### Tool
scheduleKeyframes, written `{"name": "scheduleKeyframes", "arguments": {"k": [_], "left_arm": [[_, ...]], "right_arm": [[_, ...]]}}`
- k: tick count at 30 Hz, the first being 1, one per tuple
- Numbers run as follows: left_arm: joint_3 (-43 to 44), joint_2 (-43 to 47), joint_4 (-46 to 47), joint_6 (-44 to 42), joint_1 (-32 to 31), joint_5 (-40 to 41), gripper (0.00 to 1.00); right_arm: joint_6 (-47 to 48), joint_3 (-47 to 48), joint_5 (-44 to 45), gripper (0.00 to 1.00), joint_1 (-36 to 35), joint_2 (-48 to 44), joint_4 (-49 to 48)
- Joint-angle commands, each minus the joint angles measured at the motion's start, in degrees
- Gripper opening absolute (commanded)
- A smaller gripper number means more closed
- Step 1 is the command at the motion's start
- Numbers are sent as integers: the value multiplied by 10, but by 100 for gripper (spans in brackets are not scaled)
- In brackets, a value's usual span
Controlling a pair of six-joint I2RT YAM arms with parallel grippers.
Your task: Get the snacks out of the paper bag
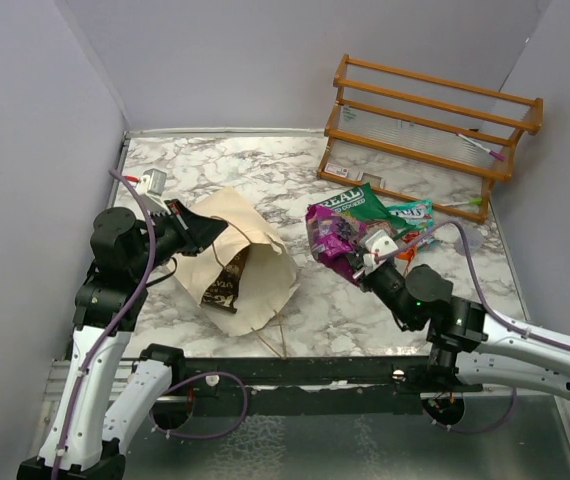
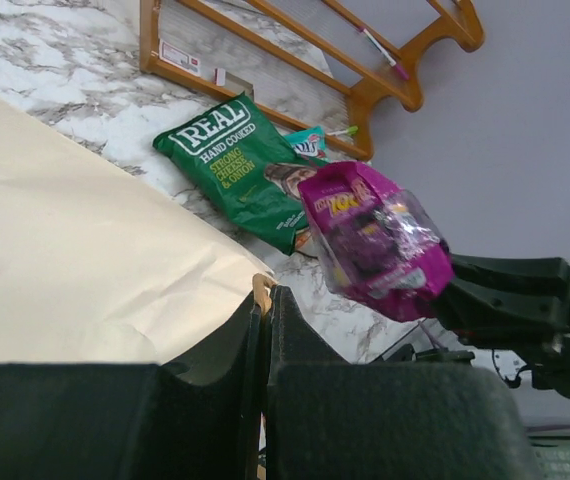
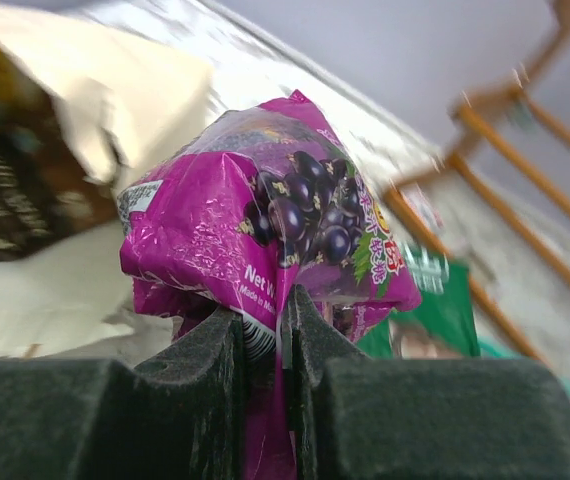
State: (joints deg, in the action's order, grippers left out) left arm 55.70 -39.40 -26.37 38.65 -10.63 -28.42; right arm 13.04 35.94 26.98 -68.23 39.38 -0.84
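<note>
I will tip my right gripper downward next and move it down and back, to put the magenta-purple packet on empty marble on the near side of the green bag [image 1: 365, 204].
The cream paper bag [image 1: 245, 262] lies on its side, mouth toward the front, with a dark brown packet [image 1: 227, 282] showing inside. My left gripper [image 1: 197, 228] is shut on the bag's handle. My right gripper [image 1: 360, 262] is shut on the magenta-purple packet [image 1: 333, 236], holding it above the table right of the bag; it also shows in the right wrist view [image 3: 255, 230] and the left wrist view [image 2: 375, 240]. The green bag [image 1: 365, 204] and a light-green packet [image 1: 410, 212] lie on the table beyond it.
The orange wooden rack [image 1: 425, 130] stands at the back right, with pens on it. Grey walls close in the marble table [image 1: 365, 310] on both sides and at the back. A black rail [image 1: 305, 370] runs along the near edge.
</note>
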Motion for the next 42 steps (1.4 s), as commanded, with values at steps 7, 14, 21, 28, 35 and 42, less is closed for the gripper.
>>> {"name": "scheduleKeyframes", "arguments": {"k": [7, 14, 21, 28, 35, 42], "left_arm": [[20, -3, -6, -11, 0, 14, 0], [21, -3, -9, -13, 0, 12, 0], [13, 10, -1, -5, 0, 12, 0], [12, 17, -10, -4, 0, 15, 0], [11, 8, -1, -1, 0, 0, 0], [-8, 32, 9, 19, 0, 5, 0]], "right_arm": [[-437, -38, 180, 1, 0, 51, 105], [-647, -46, 157, 2, 0, 76, 280], [-683, -65, 187, 2, 0, 72, 352], [-918, -63, 304, 5, 0, 133, 499], [-1143, -50, 361, 19, 0, 193, 628], [-746, -35, 329, 71, 0, 115, 392]]}}
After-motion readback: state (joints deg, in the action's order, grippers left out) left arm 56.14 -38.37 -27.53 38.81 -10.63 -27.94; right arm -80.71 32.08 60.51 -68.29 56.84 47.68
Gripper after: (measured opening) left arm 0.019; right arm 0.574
